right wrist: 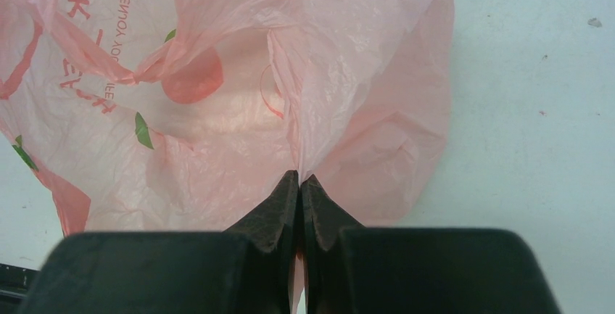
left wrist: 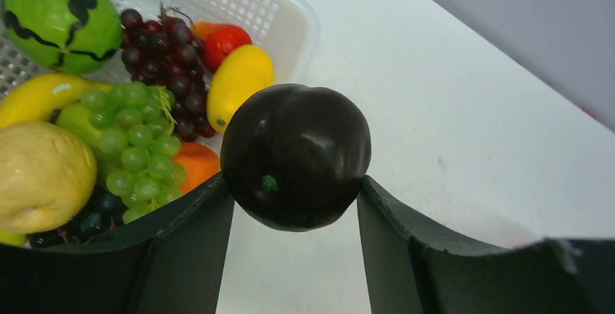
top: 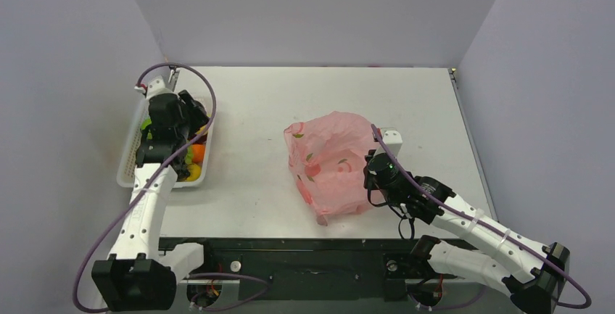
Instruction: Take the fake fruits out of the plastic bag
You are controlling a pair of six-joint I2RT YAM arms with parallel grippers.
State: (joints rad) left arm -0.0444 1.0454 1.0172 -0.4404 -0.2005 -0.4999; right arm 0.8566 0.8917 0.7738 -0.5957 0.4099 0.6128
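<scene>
My left gripper is going to move down and toward the left in the top view next, to free the plum over the dark red grapes (left wrist: 168,60), since it hangs at the basket's rim.
My left gripper (left wrist: 296,191) is shut on a glossy dark purple plum-like fruit (left wrist: 296,156) and holds it at the right rim of the white mesh basket (top: 132,156). In the top view the left gripper (top: 194,127) hangs over that basket. The basket holds green grapes (left wrist: 134,136), dark grapes (left wrist: 168,56), a lemon (left wrist: 239,78), a banana (left wrist: 36,96), a green fruit (left wrist: 62,20) and others. The pink plastic bag (top: 330,162) lies mid-table. My right gripper (right wrist: 299,178) is shut on a fold of the bag's film (right wrist: 319,111) at the bag's right side (top: 373,172).
The white table (top: 254,191) has grey walls on three sides. The arm bases and a dark rail (top: 304,263) line the near edge. The basket sits against the left wall.
</scene>
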